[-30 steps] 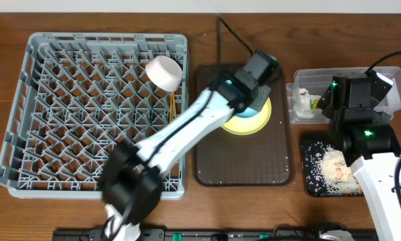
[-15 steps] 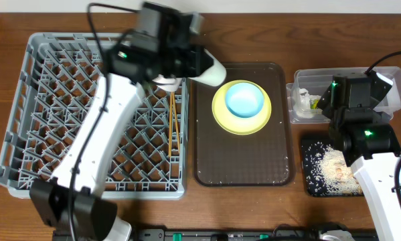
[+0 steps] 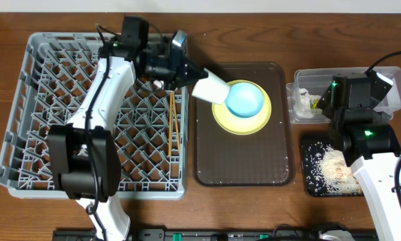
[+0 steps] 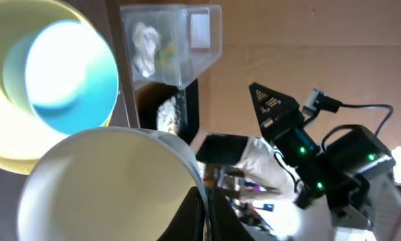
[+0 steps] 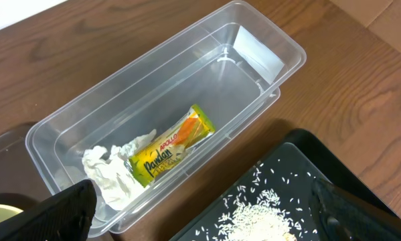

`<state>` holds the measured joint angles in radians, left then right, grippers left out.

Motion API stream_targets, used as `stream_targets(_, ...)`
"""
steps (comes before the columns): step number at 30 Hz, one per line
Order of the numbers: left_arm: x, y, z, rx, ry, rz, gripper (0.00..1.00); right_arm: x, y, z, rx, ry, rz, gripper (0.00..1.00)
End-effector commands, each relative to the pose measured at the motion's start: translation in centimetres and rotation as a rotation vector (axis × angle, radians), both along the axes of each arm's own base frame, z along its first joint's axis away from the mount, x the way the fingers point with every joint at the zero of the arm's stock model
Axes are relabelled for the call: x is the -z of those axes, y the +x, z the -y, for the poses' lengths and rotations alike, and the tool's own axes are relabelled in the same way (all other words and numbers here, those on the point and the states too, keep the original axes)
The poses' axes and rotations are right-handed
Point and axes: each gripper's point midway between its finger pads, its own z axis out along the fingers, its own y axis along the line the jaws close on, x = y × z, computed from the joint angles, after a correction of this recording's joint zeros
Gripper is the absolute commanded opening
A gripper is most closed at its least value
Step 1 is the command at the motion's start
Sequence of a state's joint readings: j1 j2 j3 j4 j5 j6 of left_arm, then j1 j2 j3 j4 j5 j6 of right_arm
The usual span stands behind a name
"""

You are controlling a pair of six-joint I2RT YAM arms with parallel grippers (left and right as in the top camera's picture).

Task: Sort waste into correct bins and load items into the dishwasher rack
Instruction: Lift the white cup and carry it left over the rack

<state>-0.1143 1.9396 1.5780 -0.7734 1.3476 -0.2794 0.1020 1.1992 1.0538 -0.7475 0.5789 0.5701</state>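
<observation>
The robot's left gripper needs to carry the white cup (image 3: 210, 88) next, across the rack's side and down by the far ends of the chopsticks.
My left gripper (image 3: 190, 75) is shut on the rim of the white cup (image 3: 210, 88) and holds it tilted over the brown tray's left edge, next to the light blue cup (image 3: 245, 99). The light blue cup sits on the yellow plate (image 3: 243, 124). In the left wrist view the white cup fills the bottom, with the light blue cup (image 4: 66, 73) above it. The chopsticks (image 3: 173, 124) lie in the grey dishwasher rack (image 3: 53, 100). My right gripper (image 5: 200, 217) is open and empty above the clear tub (image 5: 247, 60), which holds the wrapper (image 5: 173, 150) and napkin (image 5: 110, 171). Food scraps (image 3: 334, 167) lie in the black tray (image 3: 312, 147).
The dark brown serving tray (image 3: 240, 167) lies between the rack and the two bins. The clear tub (image 3: 395, 100) is at the far right, with the black tray in front of it. A black cable runs along each arm.
The white bowl was lying on the rack's far right side. My left gripper has left it there and lifted the white cup, beside the light blue cup. The right arm has not moved.
</observation>
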Motion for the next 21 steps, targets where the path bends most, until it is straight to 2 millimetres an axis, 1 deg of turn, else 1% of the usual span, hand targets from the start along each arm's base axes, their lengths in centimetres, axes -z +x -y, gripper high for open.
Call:
stream_targets(1, -0.3, -0.3, -1.3, 0.002, -0.077, 0.023, 0.06, -0.7, -0.1, 0.3, 0.021, -0.002, 0.023, 0.99)
stream_targets(5, 1.6, -0.5, -2.9, -0.032, -0.07, -0.005, 0.06, -0.7, -0.1, 0.3, 0.021, -0.002, 0.023, 0.99)
stream_targets(6, 2.3, -0.7, -3.4, -0.043, -0.064, -0.017, 0.06, -0.7, -0.1, 0.3, 0.021, -0.002, 0.023, 0.99)
stream_targets(10, 4.1, -1.3, -4.7, -0.071, -0.063, -0.038, 0.06, -0.7, -0.1, 0.3, 0.021, -0.002, 0.023, 0.99)
stream_targets(15, 5.3, -1.2, -6.8, -0.118, -0.048, -0.031, 0.06, -0.7, -0.1, 0.3, 0.021, -0.002, 0.023, 0.99)
stream_targets(21, 7.2, -0.6, -8.5, -0.166, 0.055, -0.037, 0.06, -0.7, -0.1, 0.3, 0.021, -0.002, 0.023, 0.99)
